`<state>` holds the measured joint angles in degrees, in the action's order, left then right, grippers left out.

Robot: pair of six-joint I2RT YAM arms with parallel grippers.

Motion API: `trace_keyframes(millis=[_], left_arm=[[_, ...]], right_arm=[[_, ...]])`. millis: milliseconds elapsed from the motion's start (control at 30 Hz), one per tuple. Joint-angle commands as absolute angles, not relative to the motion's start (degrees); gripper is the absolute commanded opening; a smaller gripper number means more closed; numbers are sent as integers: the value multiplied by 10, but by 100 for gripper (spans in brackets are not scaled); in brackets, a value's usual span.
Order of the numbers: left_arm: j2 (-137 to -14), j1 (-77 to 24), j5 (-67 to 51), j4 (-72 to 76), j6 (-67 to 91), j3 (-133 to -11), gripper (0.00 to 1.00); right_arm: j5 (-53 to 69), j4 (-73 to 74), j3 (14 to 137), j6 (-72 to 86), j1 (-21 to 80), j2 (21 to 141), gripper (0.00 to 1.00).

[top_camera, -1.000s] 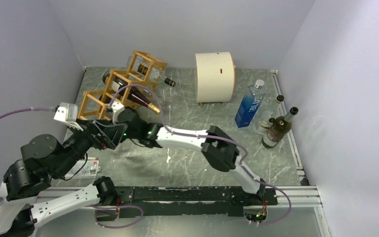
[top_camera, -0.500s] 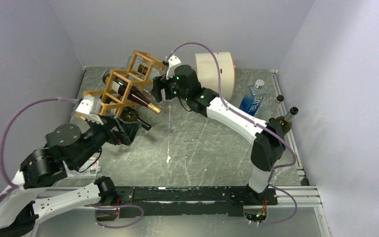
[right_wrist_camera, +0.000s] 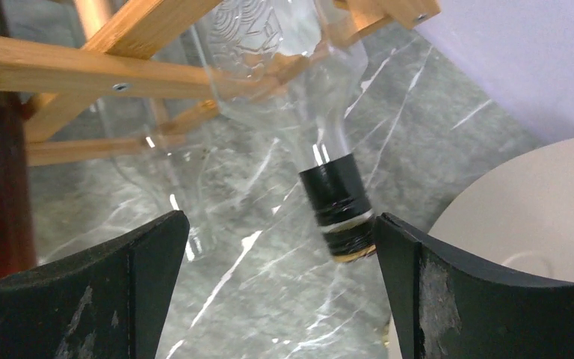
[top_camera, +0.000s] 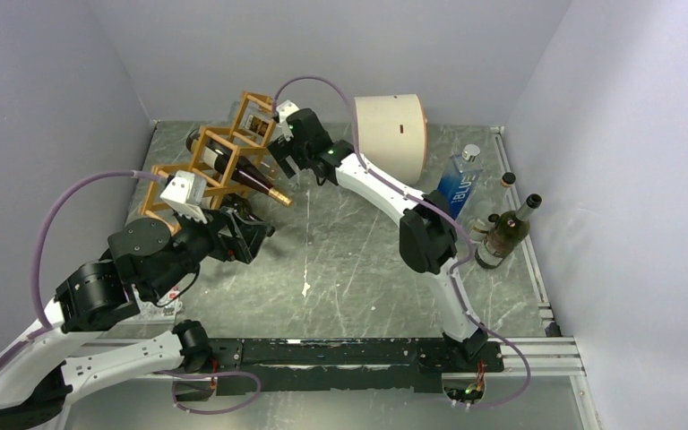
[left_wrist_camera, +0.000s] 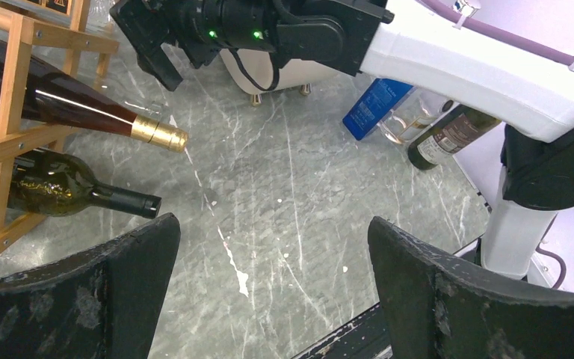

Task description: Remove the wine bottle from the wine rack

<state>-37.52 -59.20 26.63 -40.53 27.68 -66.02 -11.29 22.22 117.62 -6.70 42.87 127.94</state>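
Observation:
My right gripper lowers and shifts toward the right in the wrist view next, turning to straddle the black cap [right_wrist_camera: 338, 206], because it sits off-centre by the drum-side finger.
The orange-brown wine rack [top_camera: 210, 139] stands at the back left with four bottles lying in it. A dark red wine bottle [left_wrist_camera: 75, 108] with a gold cap pokes out of a middle cell. Below it lies a green bottle [left_wrist_camera: 60, 191]. A clear bottle [right_wrist_camera: 329, 187] with a black cap sticks out of the top cell. My right gripper [right_wrist_camera: 280, 221] is open at that cap, which sits just inside the right finger without being pinched. My left gripper [left_wrist_camera: 273, 224] hangs open over the floor right of the green bottle's mouth, holding nothing.
A cream drum [top_camera: 390, 139] stands at the back, close to the right gripper [top_camera: 279, 152]. A blue bottle [top_camera: 455, 193] and a dark upright bottle [top_camera: 506, 233] stand at the right wall. The right arm spans the table's middle.
The right arm swung from beside the left gripper up to the rack's top cell, and its jaws went from shut to open. The left gripper shifted slightly right.

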Motion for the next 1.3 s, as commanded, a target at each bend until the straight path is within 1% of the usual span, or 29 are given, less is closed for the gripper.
trace_keyframes(millis=[0,167,300,400,500,633,733,800,967,1033,1067,1167,1267], left_arm=[[-383,-594,258,-390,272,-663,100],[-383,-594,258,-386,267,-664,100],[-383,-594,256,-382,266,-663,100],[-387,-594,254,-385,264,-670,100],[-388,-594,252,-389,264,-672,100],[-385,-594,251,-387,264,-666,99],[-384,-594,250,-382,263,-664,100],[-385,-594,247,-381,261,-664,100],[-388,-594,241,-381,261,-665,100],[-388,-594,239,-381,264,-666,100],[-388,-594,237,-383,265,-666,100],[-385,-594,237,-388,271,-668,99],[-377,-594,238,-383,272,-664,99]], right_arm=[[-171,253,1231,-144,423,1315,100],[-182,235,1235,-176,422,1328,100],[-166,205,1231,-188,420,1344,100],[-167,207,1265,-192,419,1375,99],[-165,205,1292,-202,419,1401,96],[-153,195,1303,-207,417,1409,88],[-127,184,1291,-208,415,1401,79],[-111,178,1283,-208,415,1393,70],[-85,176,1280,-207,414,1387,40],[-67,177,1275,-205,414,1379,24],[-63,169,1264,-199,414,1367,20],[-43,120,1170,-181,415,1305,12],[-32,90,1093,-172,414,1244,7]])
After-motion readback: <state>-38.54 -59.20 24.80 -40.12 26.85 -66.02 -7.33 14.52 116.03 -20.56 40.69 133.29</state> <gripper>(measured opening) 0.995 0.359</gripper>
